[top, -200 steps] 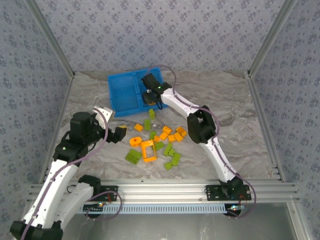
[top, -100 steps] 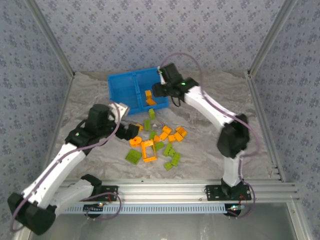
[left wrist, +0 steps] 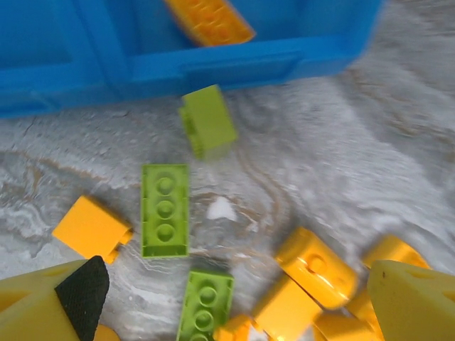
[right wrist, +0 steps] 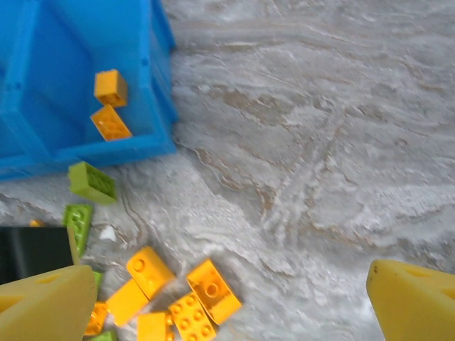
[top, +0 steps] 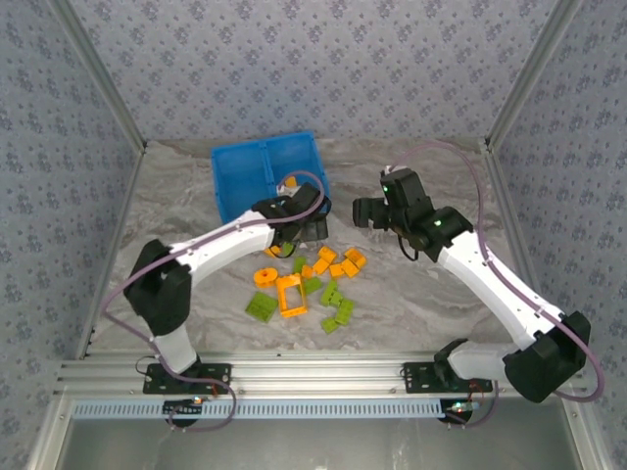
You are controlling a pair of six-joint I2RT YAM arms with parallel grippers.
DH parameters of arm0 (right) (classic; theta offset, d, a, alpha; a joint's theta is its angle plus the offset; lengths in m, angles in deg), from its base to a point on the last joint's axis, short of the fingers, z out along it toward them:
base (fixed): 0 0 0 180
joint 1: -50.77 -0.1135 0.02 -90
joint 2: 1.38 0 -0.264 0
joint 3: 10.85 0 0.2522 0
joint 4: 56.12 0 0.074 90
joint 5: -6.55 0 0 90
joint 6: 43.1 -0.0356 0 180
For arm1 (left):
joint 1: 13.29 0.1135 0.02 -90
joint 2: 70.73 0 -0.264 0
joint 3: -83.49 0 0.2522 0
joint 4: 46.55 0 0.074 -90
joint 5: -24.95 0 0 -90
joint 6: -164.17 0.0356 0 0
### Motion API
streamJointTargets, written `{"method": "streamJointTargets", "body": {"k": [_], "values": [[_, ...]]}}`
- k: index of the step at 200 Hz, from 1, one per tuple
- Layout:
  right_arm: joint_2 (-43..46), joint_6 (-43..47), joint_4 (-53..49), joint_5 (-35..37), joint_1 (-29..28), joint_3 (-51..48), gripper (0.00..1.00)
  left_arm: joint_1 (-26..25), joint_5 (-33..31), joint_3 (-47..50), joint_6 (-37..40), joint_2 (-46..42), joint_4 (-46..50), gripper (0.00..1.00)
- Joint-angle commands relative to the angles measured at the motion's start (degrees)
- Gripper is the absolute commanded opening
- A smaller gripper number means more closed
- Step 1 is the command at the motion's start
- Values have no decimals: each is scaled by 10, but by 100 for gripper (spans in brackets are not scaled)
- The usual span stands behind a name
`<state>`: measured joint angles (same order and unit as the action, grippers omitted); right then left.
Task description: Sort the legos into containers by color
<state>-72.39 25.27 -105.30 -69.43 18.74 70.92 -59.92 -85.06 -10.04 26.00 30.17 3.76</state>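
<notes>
I will next move my left gripper down toward the front side of the tray, with its open fingers on both sides of the lime green brick (left wrist: pixel 209 121) there. The bare table beside the brick leaves them room.
Orange and lime green legos (top: pixel 313 279) lie in a pile in front of the blue tray (top: pixel 235 176). Among them are an orange ring (top: pixel 265 277) and an orange frame (top: pixel 290 296). Two orange bricks (right wrist: pixel 111 87) (right wrist: pixel 111 122) rest in the tray's right container (right wrist: pixel 153 85). My left gripper (top: pixel 297 235) hovers open over the pile's far end, above green bricks (left wrist: pixel 165 209) (left wrist: pixel 206 304) and an orange brick (left wrist: pixel 316 266). My right gripper (top: pixel 361 212) hangs open and holds nothing, right of the tray over bare table.
One green brick (left wrist: pixel 207 130) sits against the tray's front wall (left wrist: pixel 234 64). The marble table (top: pixel 441 284) stretches open to the right of the pile. Metal frame posts and patterned walls close in the sides and back.
My right gripper opened, left an orange brick in the tray's right container and drew back to the right. My left arm swung from the left side over to the pile.
</notes>
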Motion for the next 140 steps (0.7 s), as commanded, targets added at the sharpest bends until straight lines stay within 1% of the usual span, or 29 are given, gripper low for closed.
{"method": "streamJointTargets", "body": {"k": [1,11,37,55,63,74,98,121,140], "values": [[38,-10,-37,23,3,-20,100,-2,-78,-39,-74,28,26,96],[49,-6,-34,23,3,-26,100,1,-84,-48,-73,47,3,96],[71,-6,-29,20,6,-35,100,11,-93,-80,-81,95,-1,93],[80,-6,-28,20,7,-40,100,16,-107,-92,-86,116,-5,88],[82,-8,-27,21,7,-43,100,19,-108,-98,-88,123,-5,84],[84,-11,-25,20,8,-50,100,25,-102,-104,-86,132,-7,80],[83,-22,-24,6,8,-66,100,33,-81,-114,-77,150,-16,75],[85,-29,-28,5,8,-72,100,34,-79,-122,-66,167,-18,67],[90,-28,-31,6,8,-70,100,36,-78,-125,-65,178,-16,62]]}}
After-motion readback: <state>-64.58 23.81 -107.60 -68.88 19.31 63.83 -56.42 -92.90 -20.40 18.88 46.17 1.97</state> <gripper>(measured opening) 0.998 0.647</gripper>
